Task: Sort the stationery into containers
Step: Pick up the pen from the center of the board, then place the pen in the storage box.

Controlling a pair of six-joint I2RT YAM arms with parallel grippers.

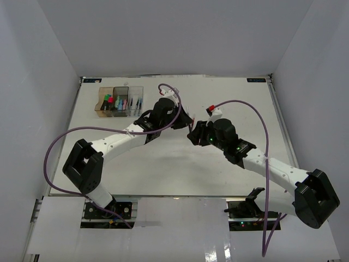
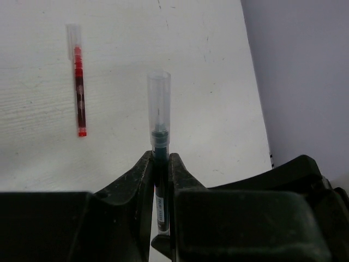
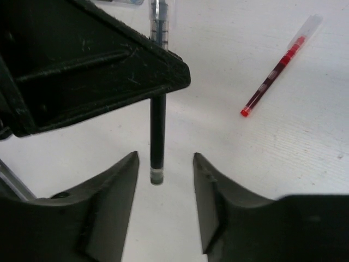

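I will swing my left gripper outward and left in the top view, over the clear bin [image 1: 135,101], and release the pen, as it holds slim pens.
My left gripper [image 2: 160,158] is shut on a thin black pen [image 2: 158,109] with a clear cap, which sticks out past the fingertips above the white table. In the right wrist view the same black pen [image 3: 158,131] hangs down from the left gripper's dark body [image 3: 98,71]. Its lower end sits between the fingers of my open right gripper [image 3: 165,164] and touches neither. A red pen [image 3: 278,68] with a clear cap lies flat on the table nearby, also seen as the red pen [image 2: 79,93]. The two grippers meet mid-table [image 1: 191,126]. The containers [image 1: 119,101] stand at the far left.
The three joined bins hold several highlighters and pens. The table's right edge and a grey wall [image 2: 305,82] lie beyond the held pen. Purple cables [image 1: 256,117] loop over both arms.
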